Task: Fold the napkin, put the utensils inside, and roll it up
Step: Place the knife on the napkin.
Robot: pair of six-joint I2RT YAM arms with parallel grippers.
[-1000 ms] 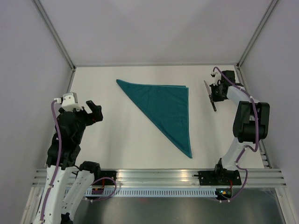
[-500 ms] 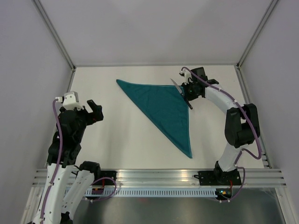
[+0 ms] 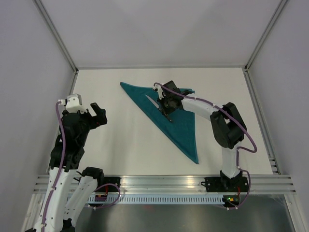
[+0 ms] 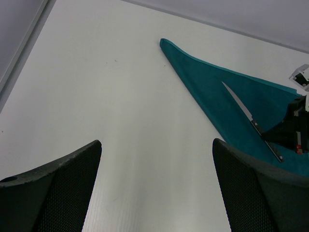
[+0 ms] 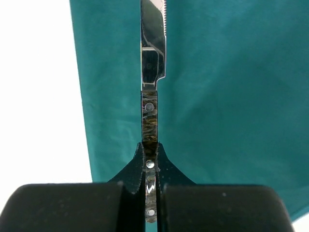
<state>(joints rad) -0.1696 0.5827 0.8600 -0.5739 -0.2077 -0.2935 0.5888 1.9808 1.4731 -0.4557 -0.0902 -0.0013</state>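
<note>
My right gripper goes down beside the napkin's slanted edge (image 5: 99, 111) next to release the knife (image 5: 150, 72), since that edge lies below it and to its left in the top view.
The napkin (image 3: 181, 118) lies folded into a teal triangle in the middle of the table. It also shows in the left wrist view (image 4: 217, 92) and under the right wrist camera (image 5: 231, 96). My right gripper (image 3: 167, 104) reaches over the napkin's upper part, near its long slanted edge. It is shut on the dark handle of the knife (image 5: 150, 72). The silver blade (image 3: 153, 102) points toward the far left and lies just above or on the cloth (image 4: 244, 110). My left gripper (image 3: 87, 112) is open and empty at the left of the table, well away from the napkin.
White table top (image 3: 120, 140) with raised rails at the left (image 3: 73, 87) and right (image 3: 258, 116) edges. Grey walls close off the sides and the back. The arm bases sit on the metal rail (image 3: 164, 182) at the near edge.
My right arm swung left from the table's right edge, carrying the knife across to the upper part of the napkin. The left arm and the napkin stayed put.
</note>
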